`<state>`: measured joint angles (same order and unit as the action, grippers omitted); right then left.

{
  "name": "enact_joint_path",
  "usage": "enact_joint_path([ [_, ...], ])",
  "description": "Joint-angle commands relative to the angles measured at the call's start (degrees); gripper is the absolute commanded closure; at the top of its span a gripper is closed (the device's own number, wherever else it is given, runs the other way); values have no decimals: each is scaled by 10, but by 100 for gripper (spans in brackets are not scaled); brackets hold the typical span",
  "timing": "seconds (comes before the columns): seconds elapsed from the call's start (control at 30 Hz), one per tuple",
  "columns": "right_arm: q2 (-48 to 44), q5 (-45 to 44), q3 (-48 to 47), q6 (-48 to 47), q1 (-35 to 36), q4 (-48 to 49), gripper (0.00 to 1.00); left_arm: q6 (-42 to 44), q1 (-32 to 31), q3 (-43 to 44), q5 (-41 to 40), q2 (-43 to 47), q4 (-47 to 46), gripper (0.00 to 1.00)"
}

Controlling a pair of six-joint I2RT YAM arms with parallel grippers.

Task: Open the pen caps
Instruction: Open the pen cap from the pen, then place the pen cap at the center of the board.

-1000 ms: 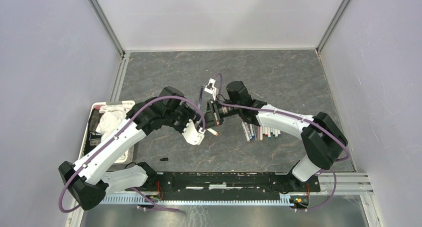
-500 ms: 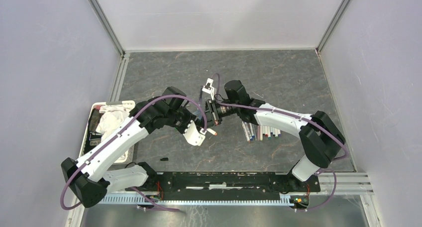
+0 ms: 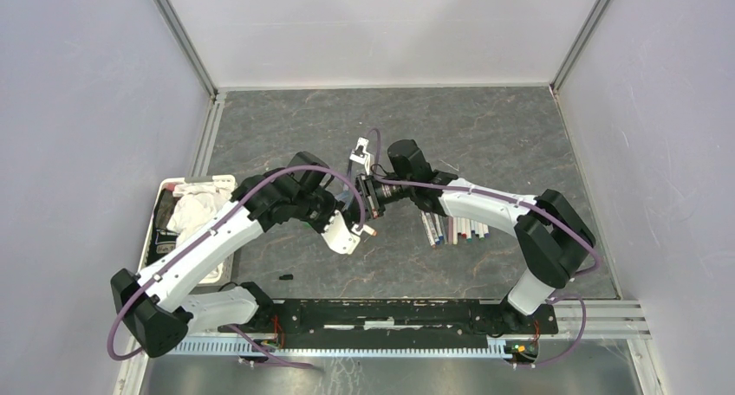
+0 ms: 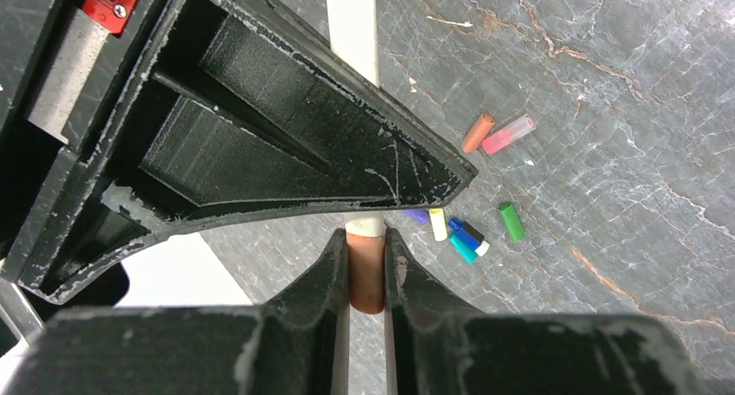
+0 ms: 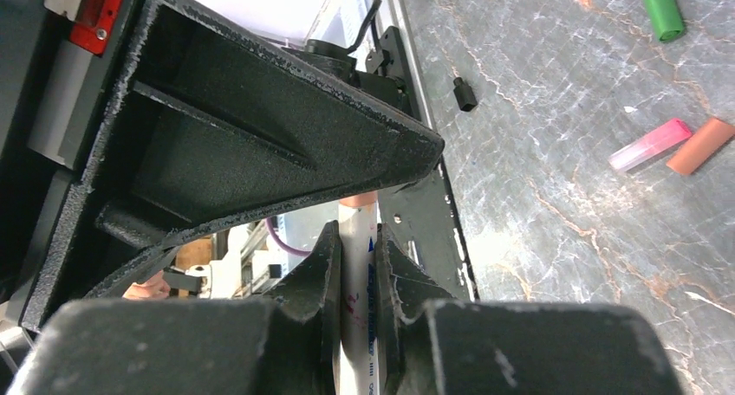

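Note:
The spot beside the green cap is below my left gripper, so I will next move that gripper away from the pen's body and lower it to release the brown cap there.
A white pen [image 5: 358,274] is held between both grippers above the table's middle. In the left wrist view my left gripper [image 4: 366,239] is shut on its brown pen cap [image 4: 367,278], with the white barrel [image 4: 351,31] running up behind the other gripper. My right gripper [image 5: 355,235] is shut on the barrel, and the brown cap end [image 5: 356,202] shows just past its tips. Seen from the top, the two grippers meet at the pen [image 3: 370,230]. Several loose pen caps lie on the table below: brown [image 4: 478,132], pink [image 4: 508,135], green [image 4: 511,221], and a yellow, blue and teal cluster [image 4: 457,233].
A row of pens [image 3: 458,230] lies to the right of the grippers. A tray [image 3: 161,239] holding a white cloth [image 3: 195,209] sits at the left edge. A small black piece [image 3: 283,277] lies near the front rail.
My left gripper has closed onto the brown cap. The left arm has shifted slightly right and the right arm slightly left; the right gripper keeps its hold on the barrel.

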<state>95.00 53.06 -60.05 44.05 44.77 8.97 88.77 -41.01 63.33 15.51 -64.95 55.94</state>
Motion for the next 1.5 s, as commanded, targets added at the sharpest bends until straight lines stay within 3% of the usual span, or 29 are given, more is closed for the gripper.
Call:
enact_joint_path([
  [0.0,-18,3,-7,-63,-3,-49,100,38,-1,-22,-68,-7,-1,98],
  [0.07,-39,-9,17,-105,-9,-87,100,56,13,-28,-101,-9,-2,98],
  [0.3,-150,-22,164,-177,-40,-171,100,178,163,-16,-117,-38,-5,98],
  [0.4,-181,-40,192,-201,-45,-209,100,191,197,-12,-111,-50,-23,98],
  [0.57,-230,-111,190,-233,-68,-267,100,68,200,32,-57,-100,-9,98],
  [0.7,-263,-300,161,-266,-80,-335,100,-115,212,68,-4,-169,-7,98],
  [0.8,-297,-408,172,-254,-91,-330,100,-194,224,53,42,-189,-28,98],
  [1.0,-319,-574,193,-227,-109,-298,100,-248,207,-36,51,-181,-102,97],
  [1.3,-278,-665,231,-198,-115,-207,100,-272,182,-129,-13,-209,-202,92],
  [1.47,-243,-683,236,-204,-116,-182,100,-289,179,-131,-25,-220,-222,76],
])
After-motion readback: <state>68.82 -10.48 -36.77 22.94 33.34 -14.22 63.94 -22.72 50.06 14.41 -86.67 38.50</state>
